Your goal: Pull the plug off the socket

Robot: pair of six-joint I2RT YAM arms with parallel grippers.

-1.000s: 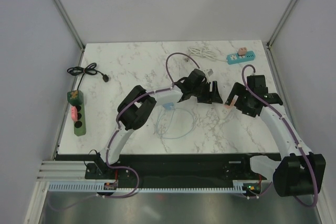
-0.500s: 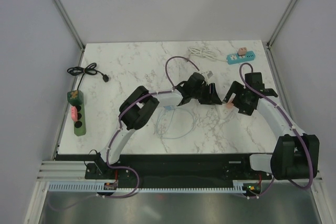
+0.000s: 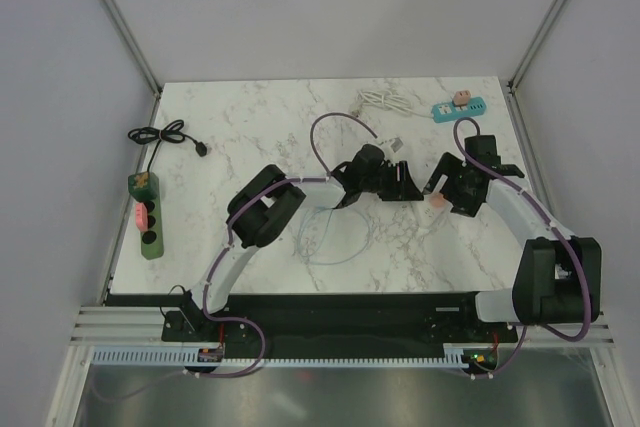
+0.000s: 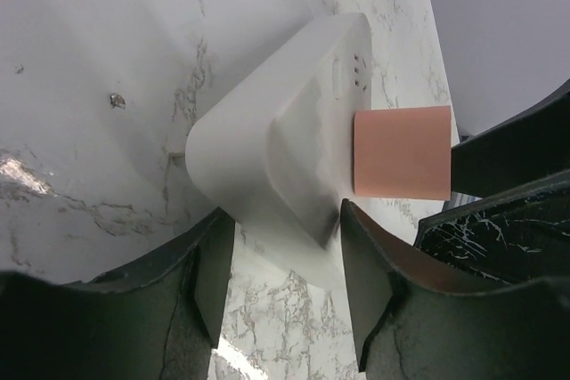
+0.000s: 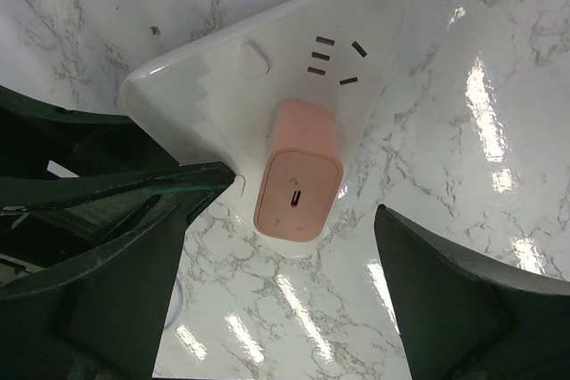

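My right gripper draws back a little next and closes its fingers onto both sides of the pink plug (image 3: 437,200), since the plug stands between them.
A white socket block (image 5: 258,77) lies on the marble table with a pink plug (image 5: 298,180) standing in it. The socket also shows in the left wrist view (image 4: 267,149), with the plug (image 4: 403,152) on its far side. My left gripper (image 4: 288,220) has its fingers against both sides of the socket's near end, gripping it. My right gripper (image 5: 303,193) is open, its fingers wide on either side of the plug and not touching it. In the top view the two grippers, left (image 3: 405,179) and right (image 3: 447,190), meet at the table's middle right, with the plug (image 3: 437,200) just visible.
A teal power strip (image 3: 458,106) with a white cable (image 3: 385,100) lies at the back right. A green power strip (image 3: 146,215) and a black cable (image 3: 165,135) lie at the left edge. A thin pale-blue cable loop (image 3: 330,237) lies near the middle front.
My left gripper has closed onto the socket's end. My right gripper has shifted slightly left and back, closer over the plug.
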